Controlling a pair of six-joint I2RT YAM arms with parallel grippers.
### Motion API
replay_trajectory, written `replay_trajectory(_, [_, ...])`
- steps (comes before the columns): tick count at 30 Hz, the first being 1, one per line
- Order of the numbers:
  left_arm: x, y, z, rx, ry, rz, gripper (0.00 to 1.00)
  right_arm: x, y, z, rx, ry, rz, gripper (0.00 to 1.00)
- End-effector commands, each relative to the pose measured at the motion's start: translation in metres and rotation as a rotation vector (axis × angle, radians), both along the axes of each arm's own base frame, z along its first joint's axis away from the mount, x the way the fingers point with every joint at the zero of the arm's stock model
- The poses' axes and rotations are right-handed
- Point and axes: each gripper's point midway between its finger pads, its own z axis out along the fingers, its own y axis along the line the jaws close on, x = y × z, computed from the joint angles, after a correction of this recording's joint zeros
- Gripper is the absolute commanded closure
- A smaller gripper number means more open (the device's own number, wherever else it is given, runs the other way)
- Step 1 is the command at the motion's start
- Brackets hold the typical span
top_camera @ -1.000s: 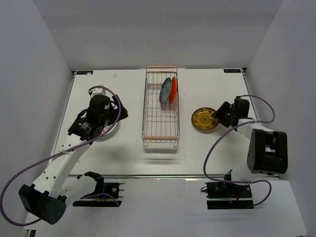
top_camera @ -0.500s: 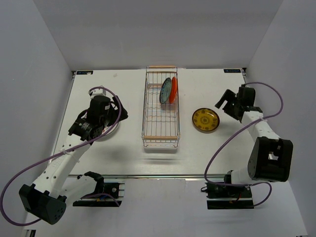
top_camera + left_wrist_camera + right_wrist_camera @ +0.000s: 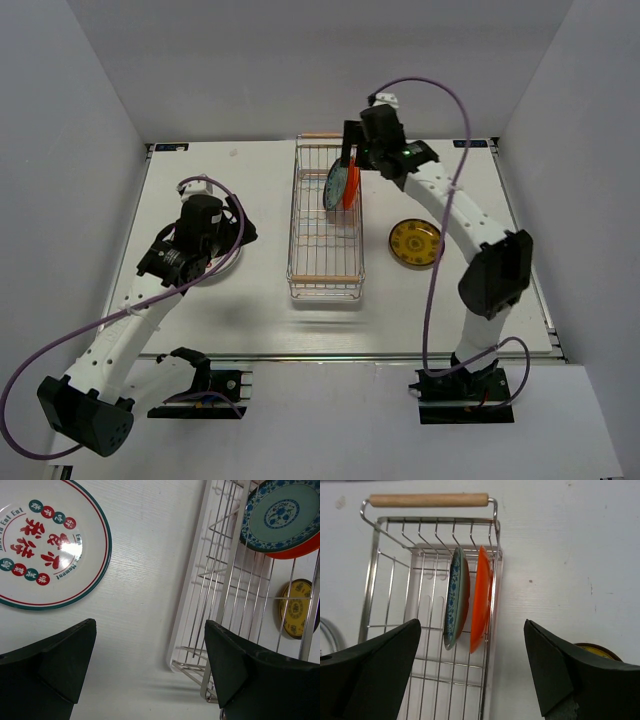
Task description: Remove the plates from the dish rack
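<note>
That plate's rim comes next: my right gripper will move farther over the rack, then down onto it.
The dish rack stands mid-table with a grey-teal plate and an orange-red plate upright at its far end. My right gripper hangs open and empty above these two plates; in the right wrist view the teal plate and orange plate lie between its fingers. A mustard-yellow plate lies flat right of the rack. A white plate with red marks lies left, partly under my left arm. My left gripper is open and empty between that plate and the rack.
White walls close in the table on the left, right and back. Purple cables loop from both arms. The rack's wooden handles sit at its short ends. The yellow plate also shows in the left wrist view.
My right arm has swung from beside the yellow plate, up and left, to above the rack's far end. The left arm has barely moved.
</note>
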Motion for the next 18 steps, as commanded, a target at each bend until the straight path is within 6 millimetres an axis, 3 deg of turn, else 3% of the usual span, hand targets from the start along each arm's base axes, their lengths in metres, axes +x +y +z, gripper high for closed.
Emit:
replay_trajectory(1, [-0.001,0.004,0.011,-0.010,-0.032,0.018,0.02,-0.002,0.002,-0.025,-0.194,0.058,-0.090,0.11])
replay_trajectory(5, [0.000,0.005,0.009,-0.007,-0.027,0.021,0.02,0.007,0.033,-0.027,-0.240,0.028,-0.086,0.11])
replay_trajectory(6, [0.000,0.005,0.009,-0.007,-0.029,0.023,0.02,0.010,0.036,-0.019,-0.238,0.003,-0.102,0.11])
replay_trajectory(18, [-0.001,0.003,0.002,-0.012,-0.020,0.019,0.02,0.009,0.076,-0.032,-0.340,-0.068,-0.083,0.11])
